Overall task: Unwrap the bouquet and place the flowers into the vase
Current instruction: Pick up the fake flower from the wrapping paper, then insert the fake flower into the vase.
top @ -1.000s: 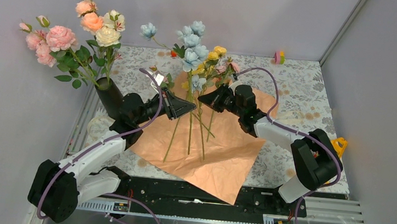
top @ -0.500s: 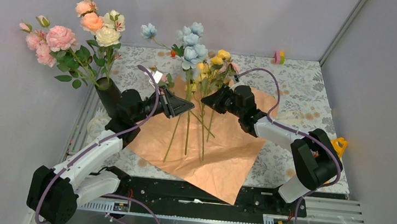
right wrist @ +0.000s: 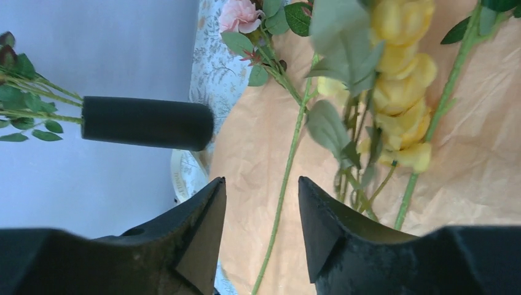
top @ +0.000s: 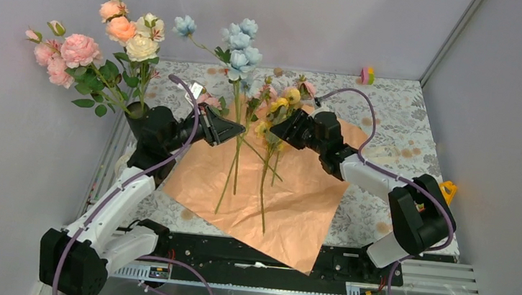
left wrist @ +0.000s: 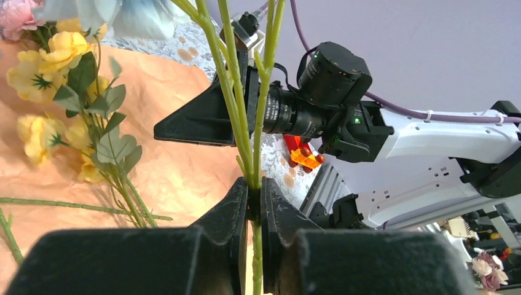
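Note:
The left gripper will next lift the hanging stem ends above the vase's rim, swing over, lower and let go, because the vase's opening (top: 137,109) is to its left in the top view.
The bouquet's kraft paper (top: 290,194) lies spread flat on the table. My left gripper (top: 235,125) is shut on the green stems (left wrist: 255,184) of the pale blue flowers (top: 236,40) and holds them upright above the paper's left part. The black vase (top: 143,123) stands just left of that arm, half hidden by it, with pink, peach and cream flowers (top: 110,35) in it. My right gripper (top: 274,128) is open beside the yellow flowers (top: 280,109), which lean over the paper. In the right wrist view nothing sits between the jaws (right wrist: 261,190); a loose stem (right wrist: 285,178) lies beyond them.
A pink and yellow toy (top: 366,75) sits at the back right corner, an orange toy (top: 445,188) at the right edge. A white round disc (right wrist: 184,175) lies by the vase (right wrist: 147,123). Grey walls close in the left, back and right.
My right gripper opened and let go of the yellow flowers, which sank toward the paper. My left gripper carried the blue flowers left, toward the vase.

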You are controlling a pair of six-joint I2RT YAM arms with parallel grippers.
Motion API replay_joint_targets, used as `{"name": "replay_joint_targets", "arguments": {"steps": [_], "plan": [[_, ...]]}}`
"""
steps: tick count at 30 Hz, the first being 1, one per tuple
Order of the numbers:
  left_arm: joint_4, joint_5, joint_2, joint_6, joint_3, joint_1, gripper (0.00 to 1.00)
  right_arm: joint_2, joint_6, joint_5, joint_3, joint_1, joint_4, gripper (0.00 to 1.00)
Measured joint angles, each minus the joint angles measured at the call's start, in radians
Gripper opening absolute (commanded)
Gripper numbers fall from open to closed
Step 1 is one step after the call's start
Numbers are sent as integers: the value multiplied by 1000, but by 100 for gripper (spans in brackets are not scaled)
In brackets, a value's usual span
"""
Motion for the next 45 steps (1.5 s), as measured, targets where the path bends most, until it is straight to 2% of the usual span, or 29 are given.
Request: {"name": "replay_joint_targets", "arguments": {"steps": [4,9,14,21,28,32,38,45], "plan": [[-131,3,-5,108,90,0,0,-21,-68,11,-8,-2,-37,69],[-351,-35,-35,315,253,13,0,-124,-196,74,-20,-2,-137,77],[-534,-100,-56,500,406,84,0,-243,-323,132,-20,-5,-221,82],[-609,-177,-104,638,505,225,0,-299,-363,152,-22,-42,-259,83],[-588,-236,-109,709,589,379,0,-314,-363,150,-75,-125,-264,84],[-535,-285,-106,740,589,468,0,-346,-371,148,-99,-202,-276,86],[-333,-358,-137,752,454,577,0,-442,-380,137,-123,-311,-285,86],[-93,-410,-119,719,296,623,0,-465,-381,97,-130,-368,-284,86]]}}
